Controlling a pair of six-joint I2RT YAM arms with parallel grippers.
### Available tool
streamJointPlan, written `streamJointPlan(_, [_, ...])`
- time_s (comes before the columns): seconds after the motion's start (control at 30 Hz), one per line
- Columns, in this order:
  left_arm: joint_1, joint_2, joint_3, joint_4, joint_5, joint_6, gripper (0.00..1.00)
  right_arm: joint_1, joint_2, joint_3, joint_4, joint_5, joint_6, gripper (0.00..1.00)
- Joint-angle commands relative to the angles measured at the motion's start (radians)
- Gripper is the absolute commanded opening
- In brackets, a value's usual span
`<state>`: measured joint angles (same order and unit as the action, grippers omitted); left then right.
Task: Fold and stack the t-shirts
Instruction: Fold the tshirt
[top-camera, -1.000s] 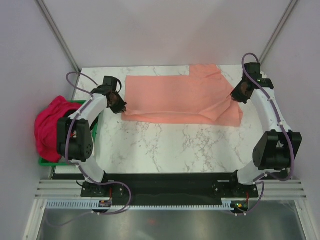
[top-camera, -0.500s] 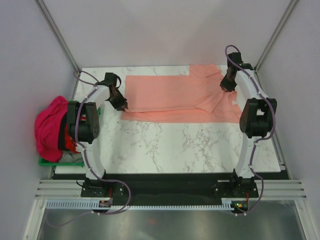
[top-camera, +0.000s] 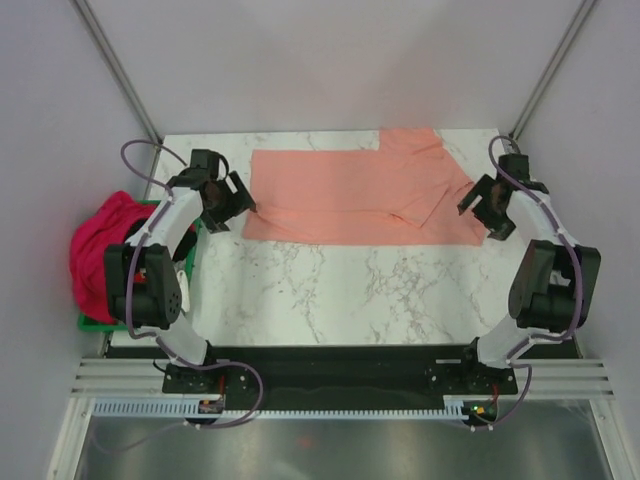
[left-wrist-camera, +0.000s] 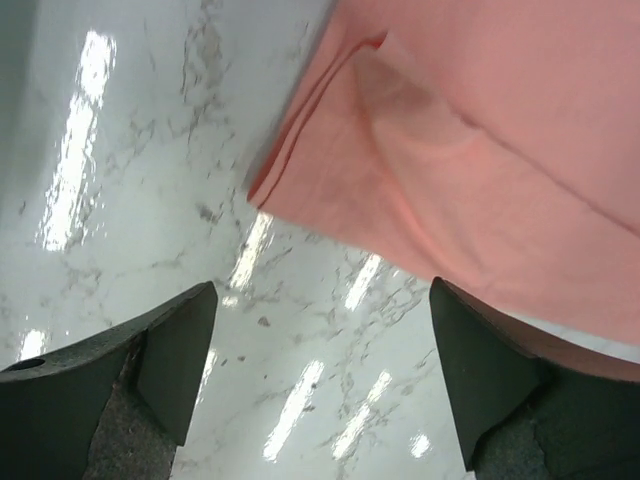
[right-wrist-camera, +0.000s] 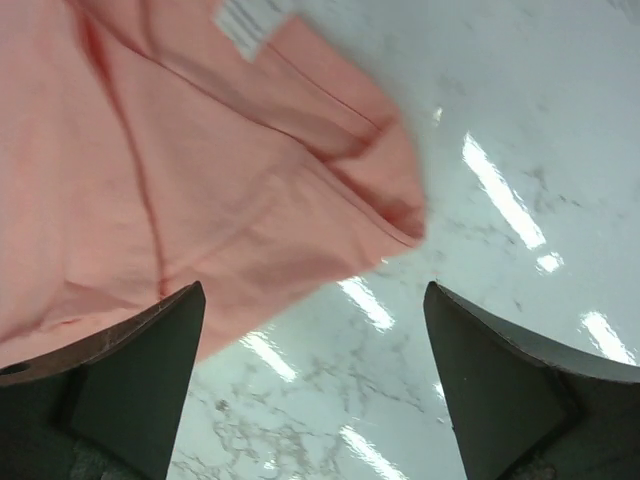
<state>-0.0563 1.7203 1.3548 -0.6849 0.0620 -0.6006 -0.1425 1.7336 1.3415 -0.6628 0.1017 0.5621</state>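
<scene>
My right gripper is open and should move down onto the near corner (top-camera: 478, 238) (right-wrist-camera: 392, 234) at the salmon-pink t-shirt's sleeve end and close there, since that corner sticks out against bare marble.
A salmon-pink t-shirt (top-camera: 350, 195) lies folded lengthwise across the far half of the marble table, one sleeve pointing toward the back right. Its left corner (left-wrist-camera: 300, 170) shows in the left wrist view and its right corner (right-wrist-camera: 390, 190) in the right wrist view. My left gripper (top-camera: 228, 203) hovers open just off the shirt's left edge, holding nothing (left-wrist-camera: 320, 360). Off the shirt's right edge my right gripper (top-camera: 487, 207) also stands open and empty (right-wrist-camera: 315, 360). A magenta-pink t-shirt (top-camera: 100, 255) is bunched in the green crate at the left.
The green crate (top-camera: 90, 322) sits on the table's left end beside the left arm. The near half of the marble table (top-camera: 350, 295) is bare. Metal frame posts rise at both back corners.
Both grippers have let go of the salmon shirt's near corners and opened. The right end of the shirt now lies flat, and each gripper has backed off outward.
</scene>
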Motion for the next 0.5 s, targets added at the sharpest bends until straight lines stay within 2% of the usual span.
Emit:
streamJointPlan(0.0, [-0.004,-0.074,-0.172,0.092,0.028,0.015,0.93,-0.084,-0.130,-0.232,0.204,-0.163,0.004,0.98])
streamJointPlan(0.03, [-0.004,-0.088,-0.228,0.134,0.035,-0.004,0.92,-0.112,-0.134,-0.298,0.219,-0.190,0.001,0.97])
streamJointPlan(0.17, [-0.004,-0.088,-0.316,0.220,0.044,-0.039,0.91,-0.121,-0.103,-0.355,0.272,-0.224,-0.002,0.96])
streamJointPlan(0.37, [-0.004,-0.031,-0.327,0.289,0.042,-0.056,0.88,-0.121,0.006,-0.354,0.345,-0.247,0.009,0.86])
streamJointPlan(0.47, [-0.004,0.013,-0.324,0.301,0.045,-0.071,0.83,-0.129,0.041,-0.340,0.354,-0.234,-0.002,0.79])
